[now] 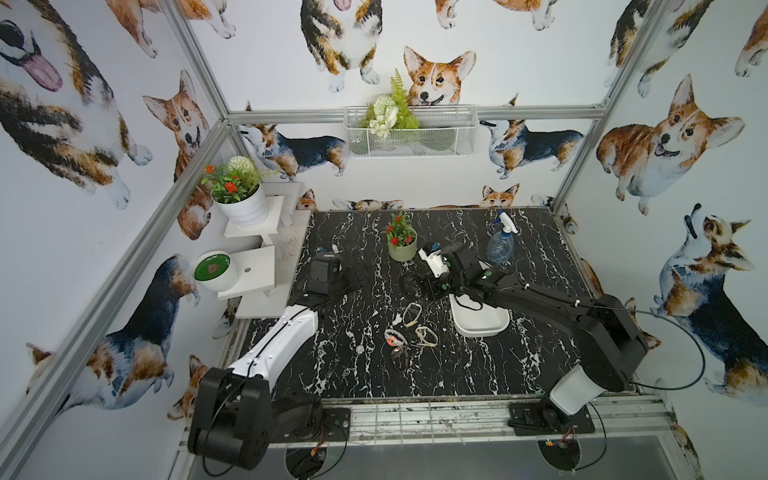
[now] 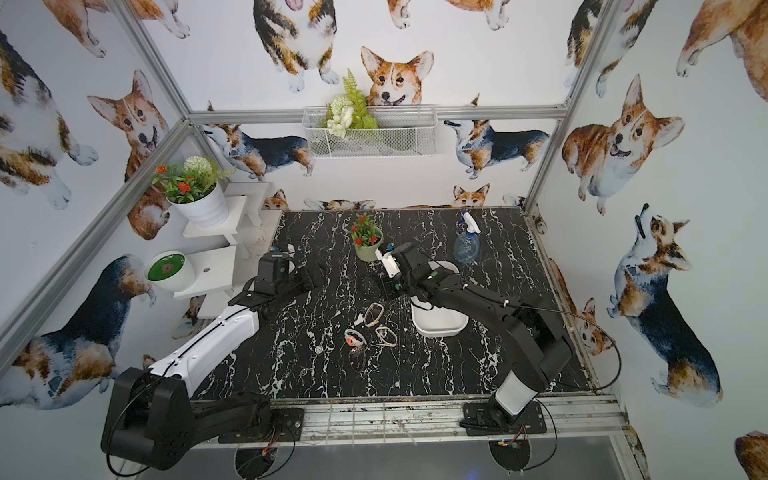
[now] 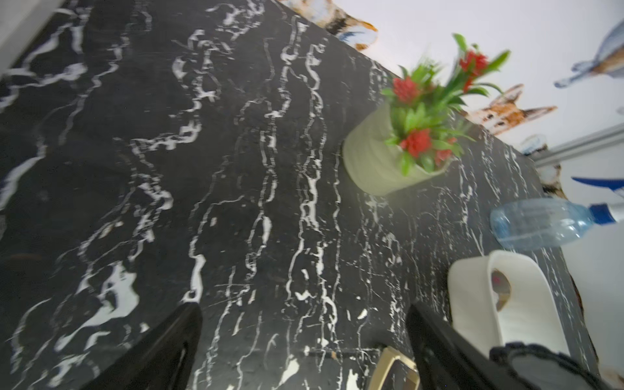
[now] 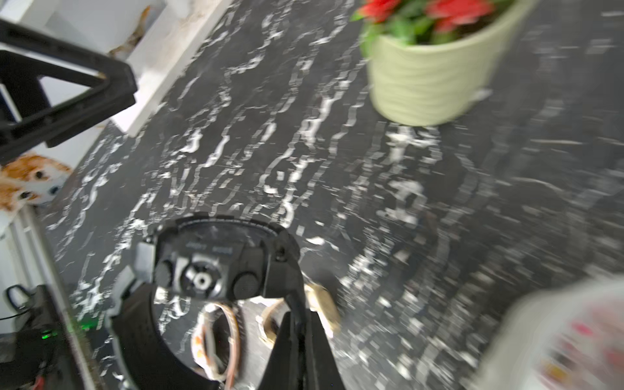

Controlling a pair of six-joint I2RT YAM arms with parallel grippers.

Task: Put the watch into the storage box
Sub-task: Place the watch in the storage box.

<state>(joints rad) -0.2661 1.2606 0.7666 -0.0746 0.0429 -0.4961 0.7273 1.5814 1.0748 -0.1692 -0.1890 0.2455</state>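
The right gripper carries the black watch (image 4: 216, 260) sideways over the white tub (image 4: 572, 347) next, since the watch still hangs outside it. Then it lowers inside the tub's sides to release the watch's strap.
My right gripper (image 4: 299, 341) is shut on the strap of a chunky black watch (image 4: 216, 260), which hangs in front of it above the table. In both top views this gripper (image 1: 431, 286) (image 2: 388, 286) sits just left of the far end of the storage box (image 1: 482, 322) (image 2: 440, 322), a shallow white tub. The left wrist view shows the tub (image 3: 520, 314) with a small brownish item inside. My left gripper (image 3: 304, 341) (image 1: 361, 276) is open and empty, over bare table left of centre. Several more watches lie mid-table, among them a gold one (image 1: 412, 313) and an orange-white one (image 1: 394, 337).
A green pot of red flowers (image 1: 402, 245) stands just behind the right gripper. A clear spray bottle (image 1: 500, 243) stands at the back right. White stepped shelves (image 1: 253, 270) with potted plants line the left edge. A wire basket (image 1: 409, 133) hangs on the back wall.
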